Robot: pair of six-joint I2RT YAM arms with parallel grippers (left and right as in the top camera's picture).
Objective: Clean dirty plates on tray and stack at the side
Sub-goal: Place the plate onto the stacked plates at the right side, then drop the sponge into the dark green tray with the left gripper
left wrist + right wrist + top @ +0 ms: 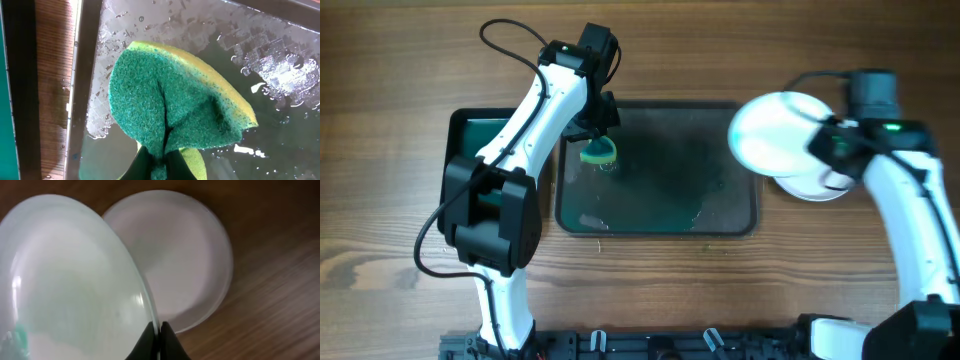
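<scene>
My right gripper needs to lower the tilted plate next onto the white plate below beside the tray, which starts the side stack, and release the tilted plate's rim.
The dark grey tray [730, 215] lies mid-table, wet, with no plate on it. My left gripper [598, 135] is shut on a green and yellow sponge [598, 153] and holds it over the tray's left part; the left wrist view shows the sponge [170, 105] pinched between the fingers [159, 162] above the wet tray floor [260, 130]. My right gripper [823, 148] is shut on the rim of a white plate [775, 132], held tilted at the tray's right edge. That plate [70, 285] has a faint teal smear. Another white plate [185, 255] lies on the table below it, right of the tray [810, 188].
A smaller dark green tray [470, 135] sits left of the grey tray, partly under my left arm. Bare wooden table [720, 50] surrounds both trays. Water and foam patches [280, 75] cover the grey tray's floor.
</scene>
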